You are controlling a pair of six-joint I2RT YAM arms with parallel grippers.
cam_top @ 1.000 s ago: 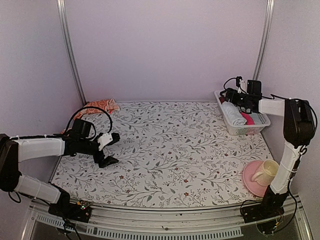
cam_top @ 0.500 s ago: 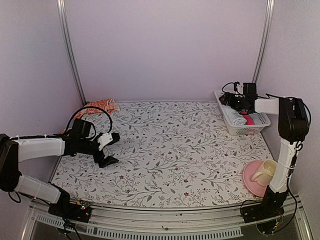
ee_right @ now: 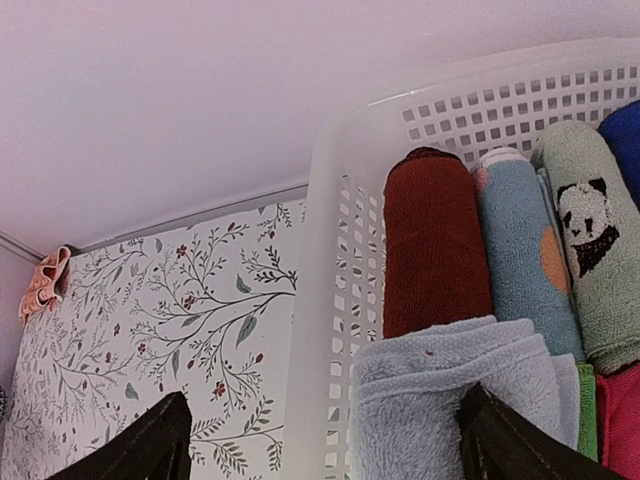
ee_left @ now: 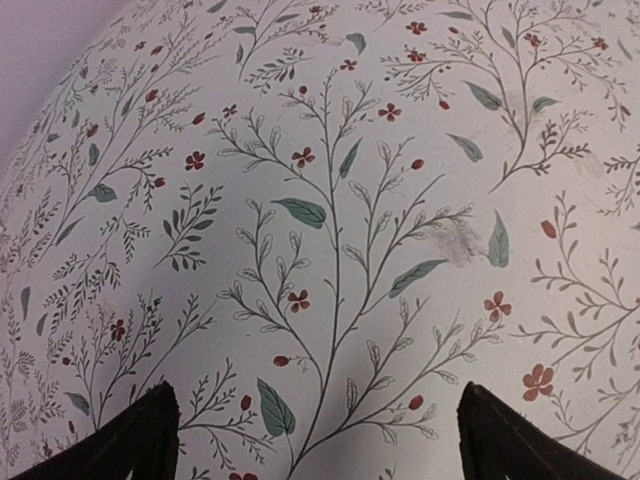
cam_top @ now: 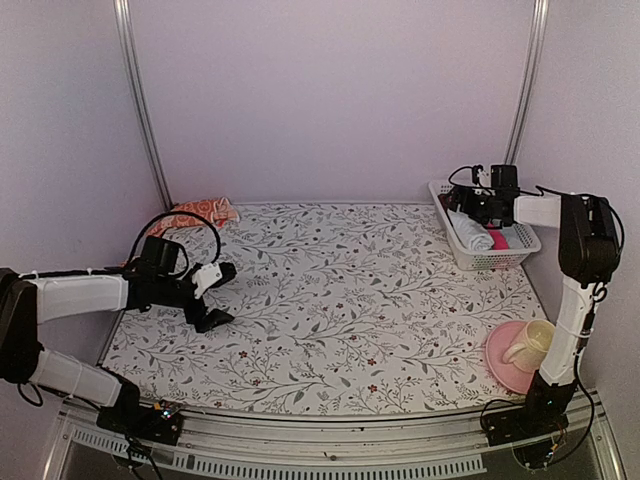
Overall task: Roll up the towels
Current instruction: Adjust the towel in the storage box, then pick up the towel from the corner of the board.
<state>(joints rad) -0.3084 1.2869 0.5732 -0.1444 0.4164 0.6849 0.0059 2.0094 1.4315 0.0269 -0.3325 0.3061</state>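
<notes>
My left gripper will move outward next, over the floral tablecloth and onto the raised near edge of the orange-red towel (cam_top: 200,212), because that towel is crumpled beyond the gripper's open fingers.
The light blue towel (ee_right: 470,395) lies folded in the near end of the white basket (ee_right: 335,210); it also shows in the top view (cam_top: 468,232). My right gripper (cam_top: 458,201) hovers over the basket's far left part, jaws wide open (ee_right: 320,450), one finger outside the basket wall and the other over the blue towel. The orange-red printed towel (cam_top: 200,212) lies crumpled at the table's back left corner, and shows small in the right wrist view (ee_right: 40,285). My left gripper (cam_top: 212,297) is open and empty just above the floral tablecloth (ee_left: 320,440), in front of that towel.
The basket (cam_top: 488,262) stands at the back right and holds several rolled towels: dark red (ee_right: 430,240), blue with an orange dot (ee_right: 525,250), green with a panda (ee_right: 590,230). A cream cup (cam_top: 532,343) sits on a pink saucer (cam_top: 500,368) at the front right.
My right gripper has shifted slightly over the basket. My left gripper has edged a little to the left.
</notes>
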